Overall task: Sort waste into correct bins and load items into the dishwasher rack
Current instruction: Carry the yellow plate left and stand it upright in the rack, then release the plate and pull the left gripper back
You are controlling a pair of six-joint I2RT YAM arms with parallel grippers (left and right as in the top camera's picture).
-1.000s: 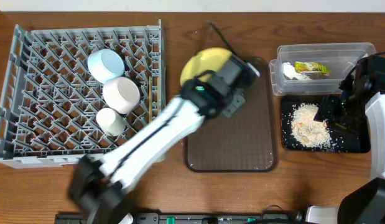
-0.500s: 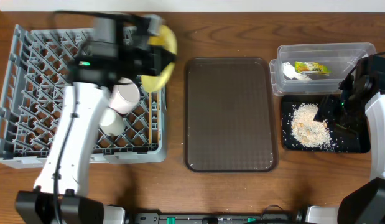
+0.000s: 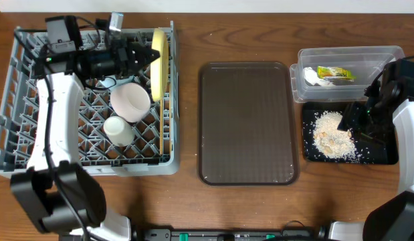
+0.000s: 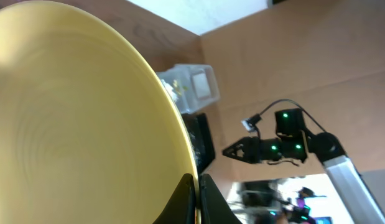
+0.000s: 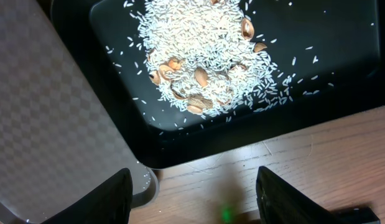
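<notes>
My left gripper moves down next and releases the on-edge plate into the rack's side slots, which lie below and clear of the white bowl (image 3: 131, 100).
My left gripper (image 3: 150, 57) is shut on the rim of the yellow plate (image 3: 158, 63) and holds it on edge over the right side of the grey dishwasher rack (image 3: 33, 154). In the left wrist view the plate (image 4: 74, 112) fills the left and the gripper (image 4: 197, 200) pinches its rim. A white bowl (image 3: 131, 100) and a small pale cup (image 3: 118, 130) sit in the rack; the light-blue bowl is mostly hidden under my arm. My right gripper (image 3: 357, 124) is open and empty above the black tray (image 3: 382, 146) that holds the rice and nut shells (image 3: 332, 134). The clear tub (image 3: 394, 53) holds the wrapper (image 3: 336, 72) and the tissue (image 3: 312, 77). The chopsticks lie along the right side of the rack.
A brown serving tray (image 3: 247, 124) lies between the rack and the bins. In the right wrist view my open gripper (image 5: 198, 199) looks down on the black tray (image 5: 329, 62) with its rice (image 5: 204, 56) and nut shells, with the brown tray's corner (image 5: 49, 112) at the left.
My left arm has swung left from the brown tray to the rack with the yellow plate, which now stands on edge. The right arm has not moved.
</notes>
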